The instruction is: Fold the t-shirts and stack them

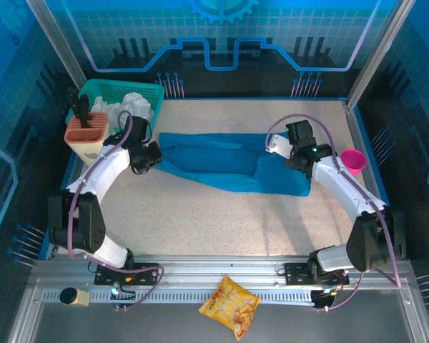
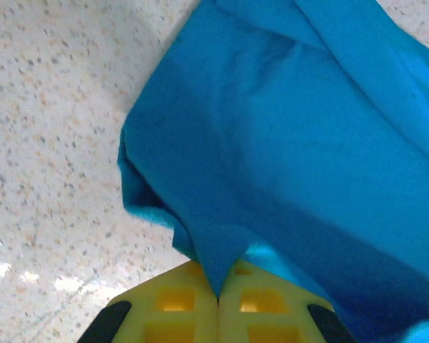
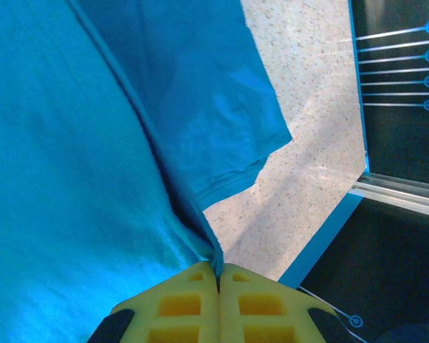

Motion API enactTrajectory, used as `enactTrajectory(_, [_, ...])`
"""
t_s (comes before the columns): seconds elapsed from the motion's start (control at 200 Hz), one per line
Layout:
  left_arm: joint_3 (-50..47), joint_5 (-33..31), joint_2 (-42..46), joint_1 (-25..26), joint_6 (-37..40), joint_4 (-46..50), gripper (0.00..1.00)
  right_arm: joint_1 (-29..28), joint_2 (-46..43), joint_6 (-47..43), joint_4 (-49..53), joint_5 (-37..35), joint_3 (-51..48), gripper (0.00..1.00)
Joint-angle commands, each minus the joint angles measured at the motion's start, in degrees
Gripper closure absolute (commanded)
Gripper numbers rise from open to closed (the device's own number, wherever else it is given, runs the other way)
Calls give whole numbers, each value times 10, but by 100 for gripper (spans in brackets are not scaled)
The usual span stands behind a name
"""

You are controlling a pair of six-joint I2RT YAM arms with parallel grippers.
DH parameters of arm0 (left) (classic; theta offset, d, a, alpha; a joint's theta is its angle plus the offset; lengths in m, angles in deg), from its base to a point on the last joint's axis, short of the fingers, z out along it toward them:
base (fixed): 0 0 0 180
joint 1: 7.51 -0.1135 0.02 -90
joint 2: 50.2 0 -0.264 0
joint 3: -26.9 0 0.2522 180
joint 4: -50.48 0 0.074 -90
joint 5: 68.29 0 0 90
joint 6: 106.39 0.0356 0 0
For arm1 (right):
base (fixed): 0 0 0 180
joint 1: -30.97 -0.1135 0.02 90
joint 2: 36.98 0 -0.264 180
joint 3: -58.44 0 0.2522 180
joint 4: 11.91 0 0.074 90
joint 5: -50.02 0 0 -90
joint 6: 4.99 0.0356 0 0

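The clamped edge goes outward and down over the flat sleeve (image 3: 218, 125) next in my right gripper and is released there, since that sleeve still lies uncovered beyond the fabric.
A teal-blue t-shirt (image 1: 225, 161) lies stretched across the middle of the table, folded into a long band. My left gripper (image 1: 151, 153) is at its left end, shut on a pinch of the cloth; in the left wrist view the fabric (image 2: 286, 143) runs down into the closed yellow fingers (image 2: 179, 307). My right gripper (image 1: 292, 158) is at the shirt's right end, also shut on the fabric. In the right wrist view the shirt's edge (image 3: 93, 179) is clamped between the yellow fingers (image 3: 257, 307), and a sleeve (image 3: 222, 121) lies flat beyond.
A teal basket (image 1: 121, 96) with white cloth stands at the back left, with an orange holder (image 1: 86, 132) in front of it. A pink cup (image 1: 353, 160) sits at the right edge. A snack bag (image 1: 229, 305) lies on the front rail.
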Motion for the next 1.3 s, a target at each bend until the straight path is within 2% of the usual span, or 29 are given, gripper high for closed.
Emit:
enactTrajectory(0.0, [46,-35,-39,-6,20,17,100,16,29,17,-66,-17,30,100])
enactTrajectory(0.31, [139,-40,-186,-7,12,17,100,37,104,-3,-131,-10,60,100])
enactTrajectory(0.506, [174,-55,-238,-8,8,27,100,49,156,-1,-177,-7,70,100])
enactTrajectory(0.701, [183,-74,-263,-8,6,33,61,56,235,18,-227,-22,88,100])
enactTrajectory(0.856, [185,-78,-266,-9,8,39,49,59,324,52,-236,-73,128,100])
enactTrajectory(0.921, [185,-83,-262,-9,9,45,45,61,357,73,-225,-99,150,89])
enactTrajectory(1.011, [184,-87,-247,-9,12,55,39,64,382,102,-221,-118,167,68])
enactTrajectory(1.066, [185,-87,-233,-9,14,60,34,66,384,127,-216,-123,174,60])
enactTrajectory(1.161, [189,-81,-201,-8,21,73,23,71,359,177,-203,-110,178,50])
enactTrajectory(1.291, [229,-69,-164,2,41,101,16,76,283,272,-162,-83,182,46])
